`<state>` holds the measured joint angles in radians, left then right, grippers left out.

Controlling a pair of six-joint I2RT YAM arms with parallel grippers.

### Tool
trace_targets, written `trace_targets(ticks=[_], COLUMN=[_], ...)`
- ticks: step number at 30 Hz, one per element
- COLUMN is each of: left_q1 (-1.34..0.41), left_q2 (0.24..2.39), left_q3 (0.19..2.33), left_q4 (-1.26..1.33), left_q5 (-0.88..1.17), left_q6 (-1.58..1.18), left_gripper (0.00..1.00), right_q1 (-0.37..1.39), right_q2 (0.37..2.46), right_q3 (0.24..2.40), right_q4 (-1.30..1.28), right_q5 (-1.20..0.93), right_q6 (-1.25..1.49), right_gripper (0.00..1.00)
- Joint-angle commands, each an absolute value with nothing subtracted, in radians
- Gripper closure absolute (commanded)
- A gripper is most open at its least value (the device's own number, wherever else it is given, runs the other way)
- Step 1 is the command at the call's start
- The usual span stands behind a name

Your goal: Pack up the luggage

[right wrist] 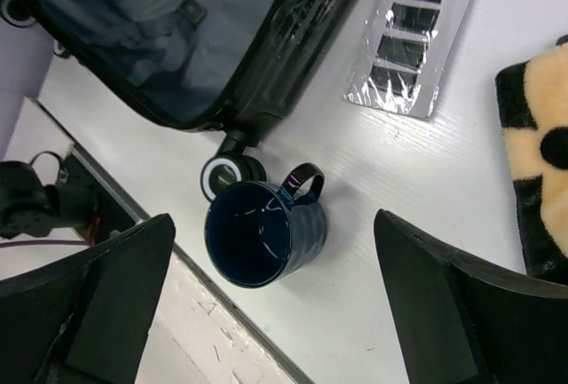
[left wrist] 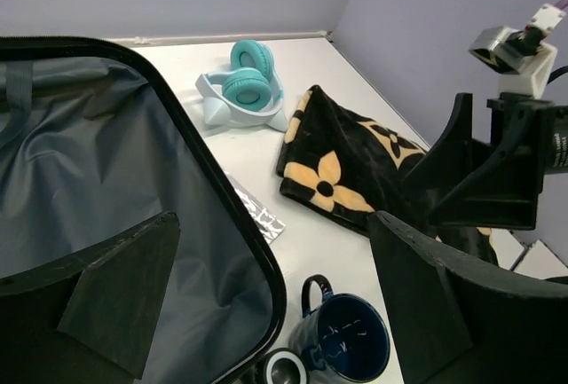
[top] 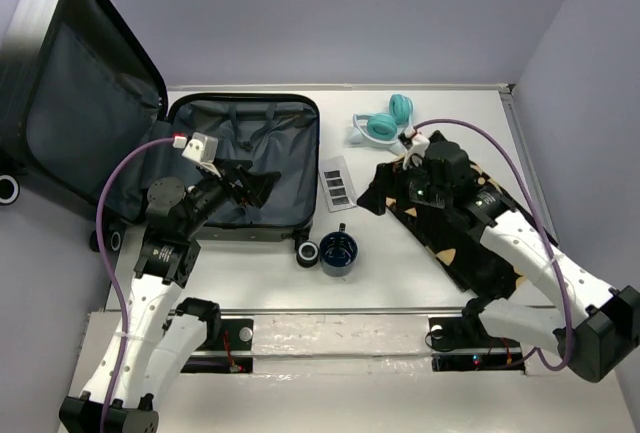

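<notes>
Next, my right gripper will lower toward the left in the top view, onto the blue mug's rim (top: pixel 344 235) (right wrist: pixel 285 207) beside the mug's handle, since the mug's opening faces up.
The luggage (top: pixel 282 133) lies open at the left, grey lining up, with its lid (top: pixel 70 103) raised against the wall. My left gripper (top: pixel 252 186) hovers open over the lined base, and nothing sits between its fingers. The left wrist view shows the lining (left wrist: pixel 89 180) and black rim under that gripper (left wrist: pixel 275 295). My right gripper (top: pixel 420 198) is open above the bare table, just left of the black cloth with tan flowers (top: pixel 470 238). In the right wrist view this gripper (right wrist: pixel 275 300) looks down on a dark blue mug (right wrist: pixel 262 233) beside a luggage wheel (right wrist: pixel 226 176).
The blue mug (top: pixel 338 253) stands on the table by the luggage's near right corner. A silver foil pack (top: pixel 337 183) lies between luggage and cloth. Teal headphones (top: pixel 385 123) rest at the back. A wall (top: pixel 575 73) closes off the right side.
</notes>
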<state>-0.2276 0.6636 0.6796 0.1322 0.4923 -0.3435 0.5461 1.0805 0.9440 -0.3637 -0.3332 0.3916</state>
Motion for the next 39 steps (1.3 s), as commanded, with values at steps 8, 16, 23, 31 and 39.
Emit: trace_targets(ticks=[8, 16, 23, 31, 39], left_q1=[-0.227, -0.227, -0.226, -0.225, -0.225], left_q2=[0.632, 0.621, 0.62, 0.612, 0.597], left_q3=[0.699, 0.698, 0.698, 0.701, 0.71], left_q4=[0.14, 0.13, 0.127, 0.12, 0.106], left_q5=[0.509, 0.489, 0.469, 0.465, 0.396], left_q6=[-0.318, -0.313, -0.311, -0.298, -0.302], left_gripper=[0.01, 0.01, 0.01, 0.01, 0.01], right_q1=[0.709, 0.808, 0.818, 0.827, 0.827], right_q2=[1.264, 1.416, 1.496, 1.554, 1.392], right_q3=[0.988, 1.028, 1.034, 1.031, 1.161], right_q4=[-0.423, -0.422, -0.425, -0.436, -0.524], right_q5=[-0.086, -0.008, -0.012, -0.055, 0.052], right_q6=[0.364, 0.387, 0.39, 0.379, 0.359], right_gripper=[0.0, 0.01, 0.12, 0.47, 0.93])
